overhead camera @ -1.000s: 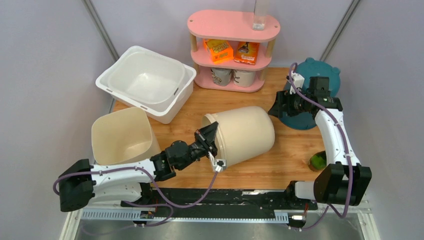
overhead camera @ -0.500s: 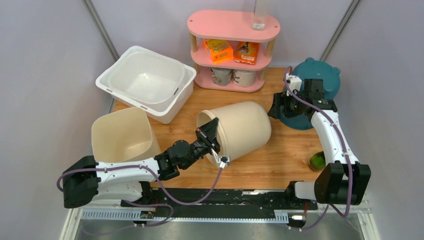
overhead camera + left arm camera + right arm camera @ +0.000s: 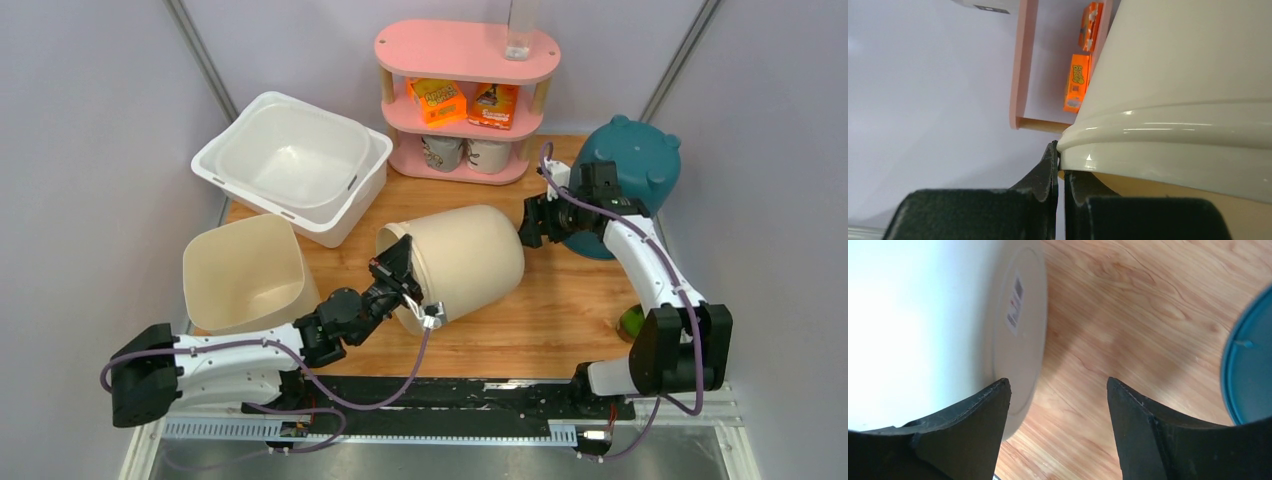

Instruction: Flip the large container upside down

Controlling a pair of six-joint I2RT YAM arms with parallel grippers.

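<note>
The left gripper moves back toward my base next, pulling the pinched rim (image 3: 418,266) (image 3: 1072,146) along, and releases it, since the large cream container still lies on its side.
The large cream container (image 3: 465,258) lies on its side in the middle of the wooden table, its mouth toward the left arm and its base toward the right. My left gripper (image 3: 400,272) is shut on its rim; in the left wrist view the fingertips (image 3: 1052,162) pinch the thick rim of the container (image 3: 1188,75). My right gripper (image 3: 527,225) is open and empty just beside the container's base. The right wrist view shows the flat base with a label (image 3: 1020,340) by the left finger, and bare wood between the fingers.
A second cream bin (image 3: 245,272) stands upright at the left. Stacked white tubs (image 3: 295,160) sit at the back left, a pink shelf (image 3: 465,90) with boxes and mugs at the back. A teal container (image 3: 630,165) is at the right, a green object (image 3: 634,322) near the right edge.
The left gripper has pulled the container to the left by its rim. The right gripper has moved left along with the cream container's base.
</note>
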